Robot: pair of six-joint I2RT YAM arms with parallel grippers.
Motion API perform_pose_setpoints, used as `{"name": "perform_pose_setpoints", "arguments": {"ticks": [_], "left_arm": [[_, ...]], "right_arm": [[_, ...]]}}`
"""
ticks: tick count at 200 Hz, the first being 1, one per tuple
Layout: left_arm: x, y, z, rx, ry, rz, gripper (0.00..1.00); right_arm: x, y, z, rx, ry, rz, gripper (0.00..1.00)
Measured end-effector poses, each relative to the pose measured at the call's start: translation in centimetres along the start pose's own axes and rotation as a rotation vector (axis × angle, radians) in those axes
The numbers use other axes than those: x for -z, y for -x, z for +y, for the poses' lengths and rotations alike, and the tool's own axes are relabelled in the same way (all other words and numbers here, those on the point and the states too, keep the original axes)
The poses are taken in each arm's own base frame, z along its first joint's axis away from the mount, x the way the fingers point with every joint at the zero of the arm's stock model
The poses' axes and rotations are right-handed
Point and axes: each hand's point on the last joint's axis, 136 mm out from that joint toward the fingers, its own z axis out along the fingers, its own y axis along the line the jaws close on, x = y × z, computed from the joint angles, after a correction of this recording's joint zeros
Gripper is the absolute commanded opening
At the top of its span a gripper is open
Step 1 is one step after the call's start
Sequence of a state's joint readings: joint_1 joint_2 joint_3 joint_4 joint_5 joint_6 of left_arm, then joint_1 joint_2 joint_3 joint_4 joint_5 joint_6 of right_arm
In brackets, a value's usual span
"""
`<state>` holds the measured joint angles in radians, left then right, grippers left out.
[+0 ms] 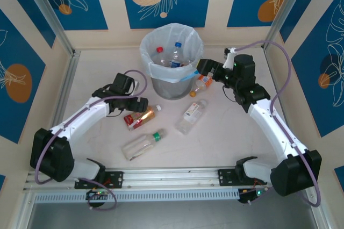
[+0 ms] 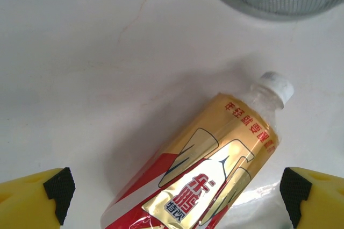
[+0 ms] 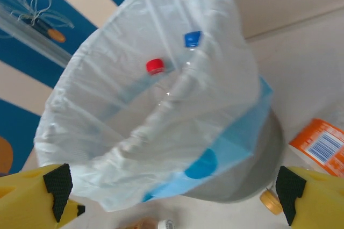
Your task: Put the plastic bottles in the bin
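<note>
The bottle lies slanted below, so my left gripper will lower next, turn along the red-and-gold labelled bottle (image 2: 204,175) and close around the gold part.
The bin (image 1: 152,73) stands at the back centre, its white bag (image 3: 107,132) folded over the rim. Inside lie a red-capped bottle (image 3: 155,66) and a blue-capped bottle (image 3: 192,38). On the table a red-and-gold labelled bottle (image 2: 204,175) with a white cap lies beyond the fingertips of my open left gripper (image 2: 177,199), not yet between them. This bottle (image 1: 141,118) sits left of the bin's front, under the left gripper (image 1: 138,104). My right gripper (image 1: 203,68) hovers open at the bin's right rim with nothing between its fingers (image 3: 56,186).
An orange-labelled bottle (image 1: 200,85) lies right of the bin, close under the right gripper. A white-labelled bottle (image 1: 191,115) and a green-capped bottle (image 1: 142,144) lie nearer the front. Walls and metal posts (image 1: 51,14) close in the back and sides.
</note>
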<state>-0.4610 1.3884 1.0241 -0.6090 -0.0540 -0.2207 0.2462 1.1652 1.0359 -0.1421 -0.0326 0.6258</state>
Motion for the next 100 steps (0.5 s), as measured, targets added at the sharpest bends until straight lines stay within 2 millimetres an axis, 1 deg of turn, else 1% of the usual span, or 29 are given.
{"name": "perform_pose_setpoints", "arguments": {"ticks": [15, 27, 44, 72, 100], "left_arm": [[-0.6, -0.5, -0.4, -0.036, -0.004, 0.026, 0.99], [-1.1, -1.0, -0.9, -0.062, -0.02, 0.044, 0.99], [-1.9, -1.7, -1.5, -0.104, -0.039, 0.078, 0.99], [-4.0, -3.4, -2.6, -0.168, -0.056, 0.16, 0.99], [-5.0, -4.7, -2.8, -0.21, -0.052, 0.206, 0.99]], "right_arm": [[0.5, -0.1, -1.3, -0.045, -0.01, -0.014, 1.0], [0.7, 0.2, -1.6, -0.068, -0.006, -0.021, 0.99], [0.9, 0.8, -1.3, -0.075, 0.016, -0.038, 1.0], [0.9, 0.9, -0.9, -0.088, 0.033, -0.038, 1.0], [0.8, 0.9, -0.8, -0.097, 0.039, -0.025, 1.0]]}}
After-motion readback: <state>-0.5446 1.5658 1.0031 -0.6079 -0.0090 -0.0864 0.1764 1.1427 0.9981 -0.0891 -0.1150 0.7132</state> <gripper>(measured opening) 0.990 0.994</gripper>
